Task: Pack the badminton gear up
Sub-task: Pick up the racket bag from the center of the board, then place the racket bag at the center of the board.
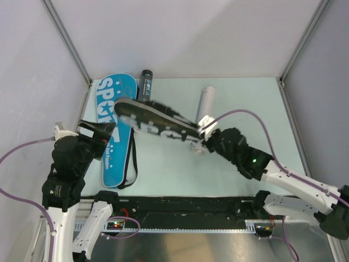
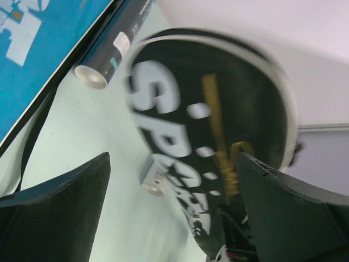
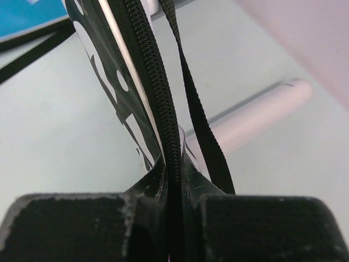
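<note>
Next, my right gripper swings the cover past the white tube (image 1: 206,101) and down to release it. Bare tabletop lies below, to my gripper's right in the top view, so the cover goes there.
My right gripper (image 1: 203,136) is shut on the zipped edge of the black "SPORT" racket cover (image 1: 155,121) and holds it raised and tilted over the table's middle. In the right wrist view the zipper (image 3: 158,93) runs between my closed fingers (image 3: 175,191), with a black strap (image 3: 193,103) hanging beside it. My left gripper (image 1: 101,134) is open and empty, left of the black cover (image 2: 218,120), which it faces. The blue "SPORT" cover (image 1: 114,128) lies flat at the left. The black teal-printed tube (image 1: 145,84) and the white tube (image 1: 206,101) lie behind. No rackets or shuttlecocks show.
Grey walls with metal posts (image 1: 71,43) close in the table on three sides. The blue cover's black strap (image 1: 131,164) loops toward the near edge. A black rail (image 1: 191,204) runs along the front by the arm bases.
</note>
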